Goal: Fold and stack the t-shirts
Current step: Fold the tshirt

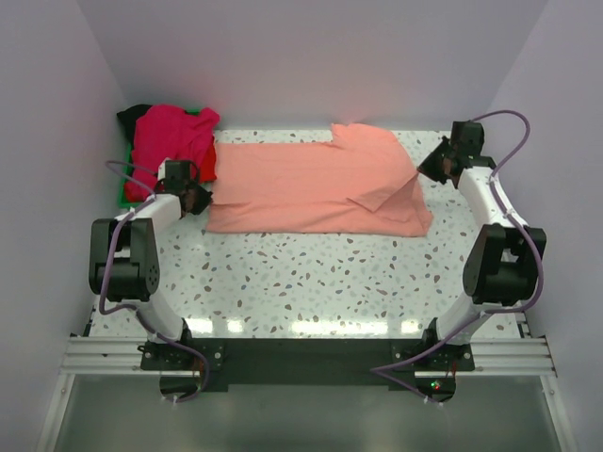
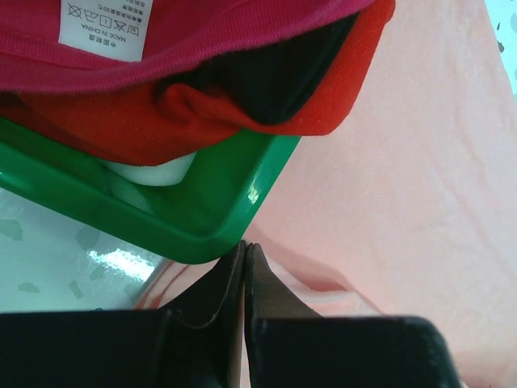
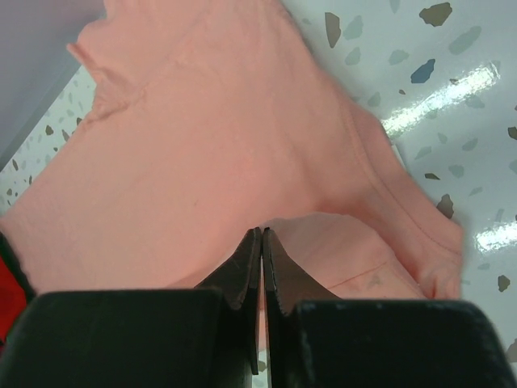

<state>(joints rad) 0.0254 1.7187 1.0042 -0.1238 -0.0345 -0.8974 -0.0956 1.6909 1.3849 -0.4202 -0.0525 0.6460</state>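
Note:
My left gripper moves outward onto the salmon-pink cloth (image 1: 216, 183) beside the green tray next. It then releases the held edge of the cloth, since the fold still puckers beside the gripper's fingers.
A salmon-pink t-shirt (image 1: 311, 188) lies spread across the back of the table, its right side folded into a flap. My left gripper (image 1: 198, 200) is shut at the shirt's left edge, with the cloth (image 2: 404, 162) puckered beside the tips (image 2: 245, 245). My right gripper (image 1: 431, 169) is shut at the shirt's right edge. There the upper layer (image 3: 202, 145) arches up to the tips (image 3: 262, 231). A magenta-pink t-shirt (image 1: 170, 137) lies heaped on a red one (image 1: 207, 162) and a black one (image 1: 132, 115) at the back left.
The heap sits in a green tray (image 2: 202, 218), whose corner is just beyond my left fingertips. A white care label (image 2: 101, 28) shows on the magenta shirt. Lilac walls close in the back and both sides. Speckled tabletop (image 1: 311, 273) stretches in front of the shirt.

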